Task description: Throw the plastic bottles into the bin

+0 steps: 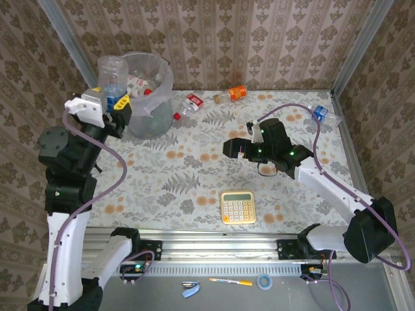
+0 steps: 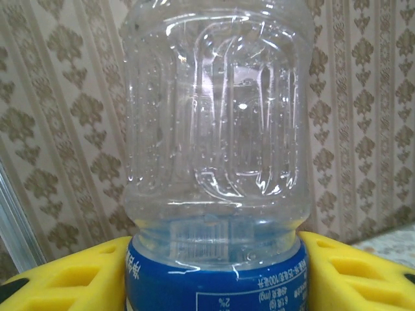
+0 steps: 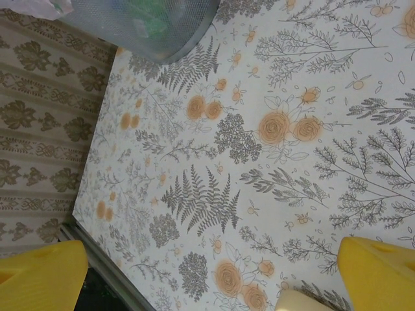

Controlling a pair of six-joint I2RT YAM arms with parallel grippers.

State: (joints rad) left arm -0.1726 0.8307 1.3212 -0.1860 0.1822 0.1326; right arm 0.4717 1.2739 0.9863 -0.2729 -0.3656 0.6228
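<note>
I will next carry the bottle outward with my left gripper, over the opening, to let it go, because the bottle is still at the bin's rim and the bin's opening (image 1: 145,76) is farther outward.
My left gripper (image 1: 117,103) is shut on a clear bottle with a blue label (image 1: 111,76), held upright at the near rim of the grey bin (image 1: 163,111). In the left wrist view the bottle (image 2: 214,129) stands between the yellow fingers (image 2: 78,278). The bag-lined bin holds at least one red-labelled bottle (image 1: 139,83). On the table lie a red-labelled bottle (image 1: 189,106), an orange-labelled one (image 1: 235,92) and a blue-labelled one (image 1: 323,115) at the far right. My right gripper (image 1: 237,146) hovers open over mid table, nothing between its fingers (image 3: 379,272). The bin's wall (image 3: 149,26) shows ahead of it.
A yellow calculator (image 1: 238,207) lies near the front edge, in front (image 3: 301,301) of my right fingers. Patterned walls enclose the table at the back and both sides. The floral tablecloth (image 1: 168,168) shows between the two arms.
</note>
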